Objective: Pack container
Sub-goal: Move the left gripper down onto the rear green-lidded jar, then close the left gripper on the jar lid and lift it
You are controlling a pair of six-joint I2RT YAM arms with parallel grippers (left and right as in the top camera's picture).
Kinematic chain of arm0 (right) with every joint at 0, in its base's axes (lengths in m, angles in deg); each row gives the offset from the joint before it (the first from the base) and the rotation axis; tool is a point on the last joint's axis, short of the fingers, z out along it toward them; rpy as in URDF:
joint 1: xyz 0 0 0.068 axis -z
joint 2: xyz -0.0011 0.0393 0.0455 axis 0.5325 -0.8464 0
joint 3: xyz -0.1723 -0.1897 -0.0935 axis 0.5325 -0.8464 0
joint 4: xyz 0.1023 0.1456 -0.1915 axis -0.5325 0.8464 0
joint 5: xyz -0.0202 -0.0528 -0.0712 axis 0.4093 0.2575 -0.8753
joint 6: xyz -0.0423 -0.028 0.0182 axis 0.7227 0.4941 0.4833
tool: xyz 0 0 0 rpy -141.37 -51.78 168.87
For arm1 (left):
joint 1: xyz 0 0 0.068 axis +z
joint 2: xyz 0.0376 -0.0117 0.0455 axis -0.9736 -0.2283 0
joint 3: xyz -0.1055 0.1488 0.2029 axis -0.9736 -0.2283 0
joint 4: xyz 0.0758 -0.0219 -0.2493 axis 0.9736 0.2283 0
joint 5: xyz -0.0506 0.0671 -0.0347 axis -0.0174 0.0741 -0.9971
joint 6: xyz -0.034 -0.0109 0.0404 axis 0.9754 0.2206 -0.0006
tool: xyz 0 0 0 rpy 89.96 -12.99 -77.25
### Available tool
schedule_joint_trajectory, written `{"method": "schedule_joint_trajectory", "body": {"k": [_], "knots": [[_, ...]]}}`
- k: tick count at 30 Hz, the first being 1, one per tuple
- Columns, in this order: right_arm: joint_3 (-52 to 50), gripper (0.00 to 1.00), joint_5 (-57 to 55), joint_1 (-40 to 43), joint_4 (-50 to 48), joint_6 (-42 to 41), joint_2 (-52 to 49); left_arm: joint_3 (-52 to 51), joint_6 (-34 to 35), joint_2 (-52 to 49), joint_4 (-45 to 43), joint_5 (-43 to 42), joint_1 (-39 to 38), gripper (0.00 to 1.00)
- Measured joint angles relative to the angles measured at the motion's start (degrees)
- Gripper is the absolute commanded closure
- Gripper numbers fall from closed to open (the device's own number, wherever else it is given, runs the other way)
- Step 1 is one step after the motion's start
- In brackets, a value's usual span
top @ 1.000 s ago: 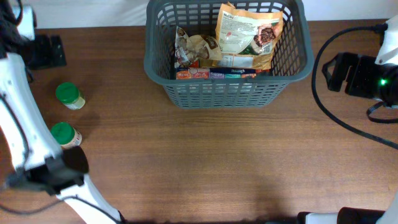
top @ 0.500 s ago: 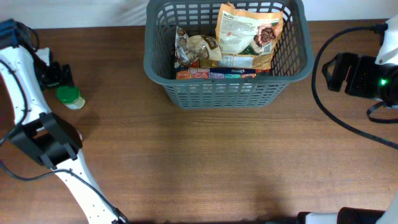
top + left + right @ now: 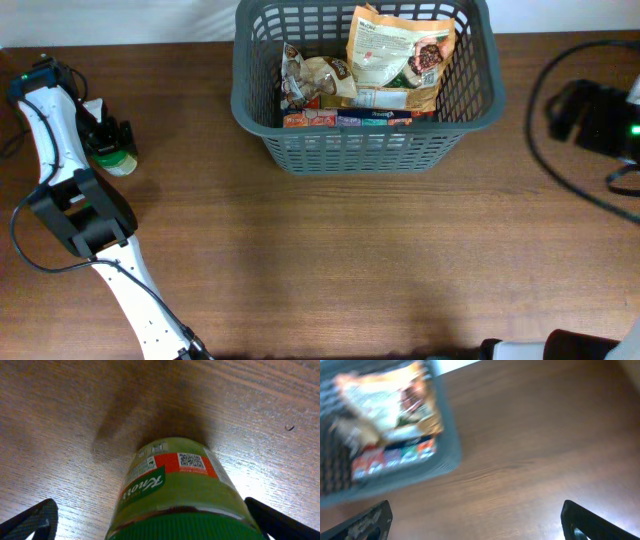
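The robot needs to shift its left gripper slightly to the right in the wrist view and close it around the green lid (image 3: 108,158) (image 3: 186,527), which sits off-centre between the gripper's open fingers.
The dark grey basket (image 3: 365,150) stands at the back middle and holds snack pouches (image 3: 395,50) and a row of small boxes (image 3: 345,119). A green-lidded Knorr jar (image 3: 119,163) stands at the far left. My left gripper (image 3: 104,135) is over it. In the left wrist view the jar (image 3: 175,485) sits between the open fingers of that gripper (image 3: 155,525), which are spread on both sides of the lid. My right gripper (image 3: 572,108) is open and empty, right of the basket. The basket's corner (image 3: 447,455) shows in the right wrist view above the fingers (image 3: 475,520).
My left arm's white links (image 3: 75,215) run from the front left corner up the left side and cover the table there. Black cables (image 3: 545,180) loop at the right by the right arm. Bare wood lies in front of the basket.
My left arm has swung up to the far left jar, and its gripper now straddles it. The second green-lidded jar is now hidden under the arm. My right arm has drawn back slightly to the right.
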Motion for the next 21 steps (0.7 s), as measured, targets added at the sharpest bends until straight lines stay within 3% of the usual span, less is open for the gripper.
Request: {"method": "schedule_joint_trajectory", "body": {"k": [4, 7, 11, 17, 19, 21], "knots": [[0.02, 0.02, -0.83, 9.14, 0.00, -1.90, 0.00, 0.00, 0.00, 0.00, -0.85, -0.02, -0.26, 0.11], [0.00, 0.01, -0.61, 16.48, 0.04, -2.73, -0.28, 0.00, 0.17, 0.00, -0.92, -0.02, -0.61, 0.29], [0.00, 0.01, -0.04, 22.10, 0.04, -3.21, -0.96, 0.00, -0.17, 0.00, -0.87, -0.20, -1.25, 0.32], [0.00, 0.01, 0.39, 23.69, 0.07, -3.23, -1.11, 0.00, -0.17, 0.00, 0.17, -0.20, -2.08, 0.36], [0.00, 0.01, 0.50, 23.69, 0.07, -3.23, -1.11, 0.00, -0.09, 0.00, 0.57, -0.17, -2.21, 0.45], [0.00, 0.01, 0.50, 23.69, 0.04, -3.28, -1.11, 0.00, -0.13, 0.00, 0.98, -0.17, -2.25, 0.61]]}}
